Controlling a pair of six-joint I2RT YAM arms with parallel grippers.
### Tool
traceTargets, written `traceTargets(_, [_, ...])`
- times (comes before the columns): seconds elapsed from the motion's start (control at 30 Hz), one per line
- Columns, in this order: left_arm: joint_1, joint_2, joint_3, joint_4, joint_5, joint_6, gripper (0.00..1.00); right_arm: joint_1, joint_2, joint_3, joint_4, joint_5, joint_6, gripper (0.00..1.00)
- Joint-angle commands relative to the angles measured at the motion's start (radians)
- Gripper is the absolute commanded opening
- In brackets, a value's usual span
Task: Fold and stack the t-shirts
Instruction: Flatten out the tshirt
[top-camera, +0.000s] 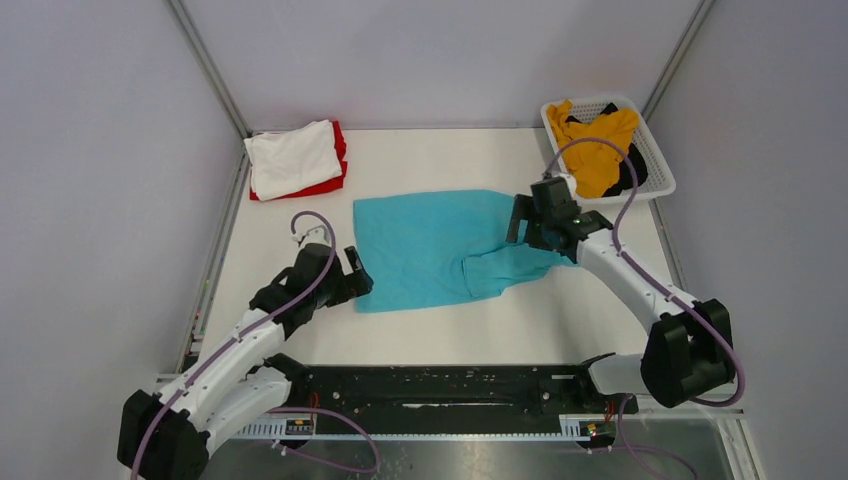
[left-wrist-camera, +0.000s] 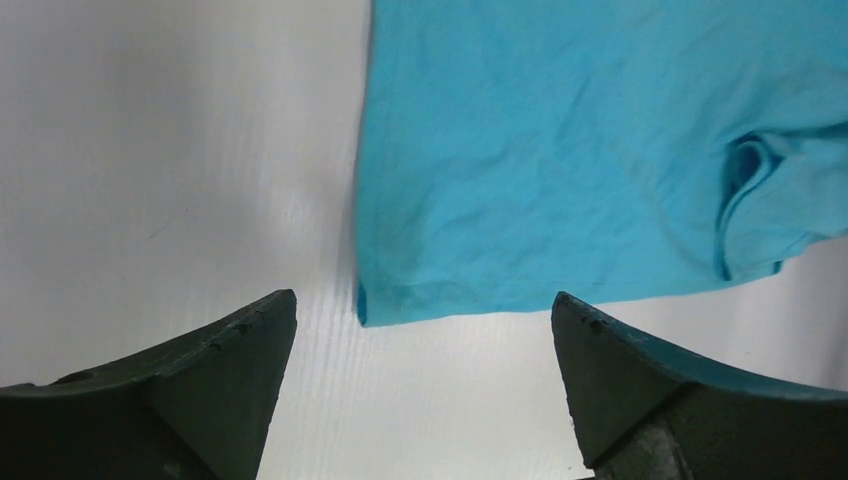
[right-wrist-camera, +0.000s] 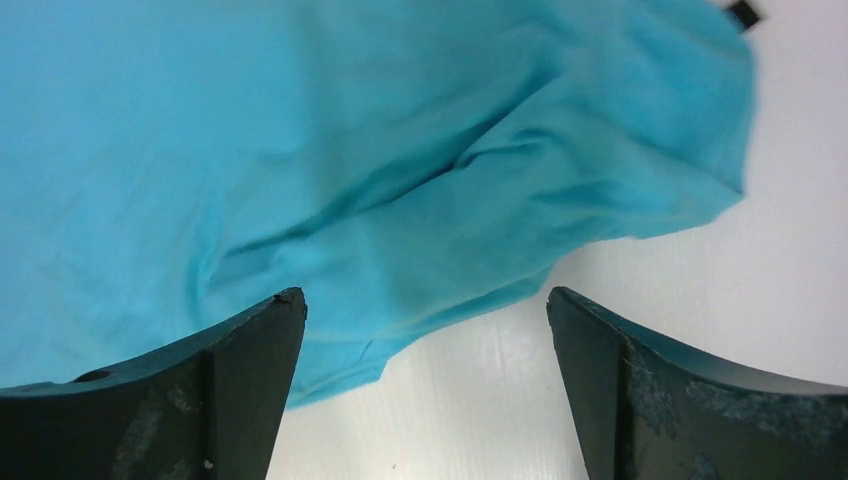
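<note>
The teal t-shirt's near corner (top-camera: 360, 308) (left-wrist-camera: 369, 316) opposite its bunched part is flat below my open gripper's fingers, so my left gripper needs to move down onto that corner next and close.
The teal t-shirt (top-camera: 440, 245) lies spread on the white table, its right part bunched over itself. It also shows in the left wrist view (left-wrist-camera: 560, 150) and the right wrist view (right-wrist-camera: 300, 150). A folded white t-shirt (top-camera: 293, 156) lies on a folded red t-shirt (top-camera: 335, 180) at the back left. The mustard yellow t-shirt (top-camera: 598, 148) and a black t-shirt (top-camera: 638, 172) sit in the basket. My left gripper (top-camera: 355, 275) is open and empty beside the teal shirt's near left corner. My right gripper (top-camera: 520, 228) is open and empty above the bunched right edge.
A white mesh basket (top-camera: 655, 150) stands at the back right corner. Grey walls with metal rails enclose the table on three sides. A black rail runs along the near edge between the arm bases.
</note>
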Motion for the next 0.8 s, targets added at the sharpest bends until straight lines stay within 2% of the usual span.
traceTargets(0.0, [0.001, 0.081, -0.006, 0.014, 0.041, -0.03, 0.96, 0.161, -0.019, -0.034, 0.032, 0.003, -0.04, 0.99])
traceTargets(0.13, [-0.001, 0.194, -0.014, 0.074, 0.107, -0.036, 0.83, 0.25, 0.025, -0.043, 0.087, -0.083, -0.04, 0.98])
traceTargets(0.4, [-0.064, 0.298, -0.058, 0.079, 0.078, -0.095, 0.51, 0.283, 0.075, -0.013, 0.068, -0.061, -0.023, 0.97])
traceTargets(0.67, [-0.116, 0.462, 0.01, 0.127, 0.045, -0.088, 0.41, 0.326, 0.11, -0.019, 0.064, -0.046, -0.025, 0.97])
traceTargets(0.77, [-0.122, 0.513, 0.029, 0.153, 0.077, -0.071, 0.25, 0.348, 0.132, -0.018, 0.056, -0.046, -0.029, 0.96])
